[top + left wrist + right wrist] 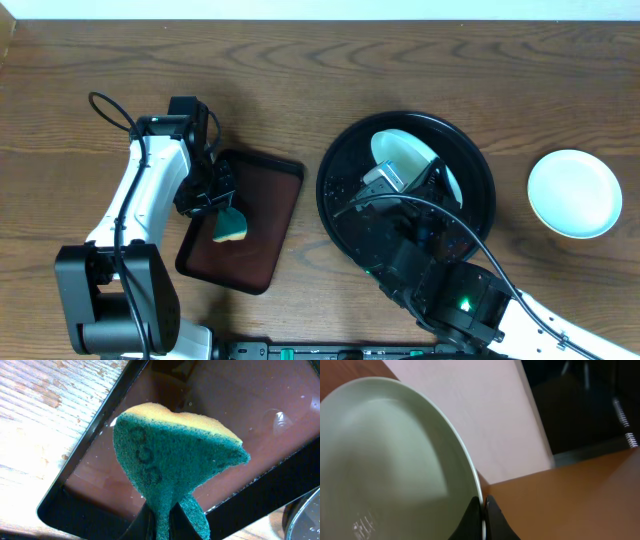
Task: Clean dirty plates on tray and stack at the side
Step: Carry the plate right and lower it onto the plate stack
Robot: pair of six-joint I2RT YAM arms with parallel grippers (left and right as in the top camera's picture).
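Observation:
I will move my right gripper to the right in the overhead view, then down, and lay its plate onto the flat plate. Then I will release it, since the flat plate is off the trays.
My right gripper is shut on the rim of a pale mint-white plate and holds it tilted on edge. In the overhead view this plate is over the round black tray, with the right gripper at its near rim. Another pale plate lies flat on the bare wood tabletop at the right; I cannot tell if more lie under it. My left gripper is shut on a green-and-yellow sponge, held over the maroon tray. It also shows in the overhead view, left gripper and sponge.
The rectangular maroon tray lies left of the black tray, its surface wet. Water drops glisten inside the black tray. The right arm's cable runs across the black tray. A pale wall stands beyond the table's far edge.

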